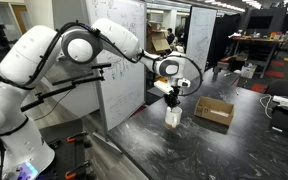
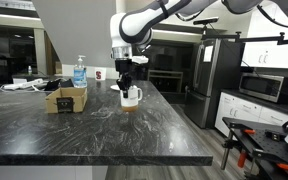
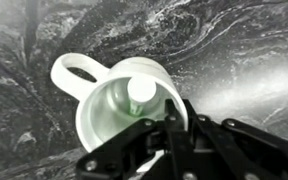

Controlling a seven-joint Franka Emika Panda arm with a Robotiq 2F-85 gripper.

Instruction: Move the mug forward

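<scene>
I will move my gripper back and down to release the mug on the bare counter, which is back of and below the gripper, clear of the box.
The small white mug is held in my gripper over the dark marble counter, in both exterior views, also. My gripper holds it from above, also. In the wrist view the mug fills the middle, its handle pointing to the upper left, its inside open to the camera. The gripper's fingers are shut on the mug's rim, one finger inside and one outside the wall. I cannot tell whether the mug's base touches the counter.
A flat brown cardboard box lies on the counter beside the mug, also. A clear bottle with a blue label stands behind the box. A whiteboard stands at the counter's side. A refrigerator is beyond the counter.
</scene>
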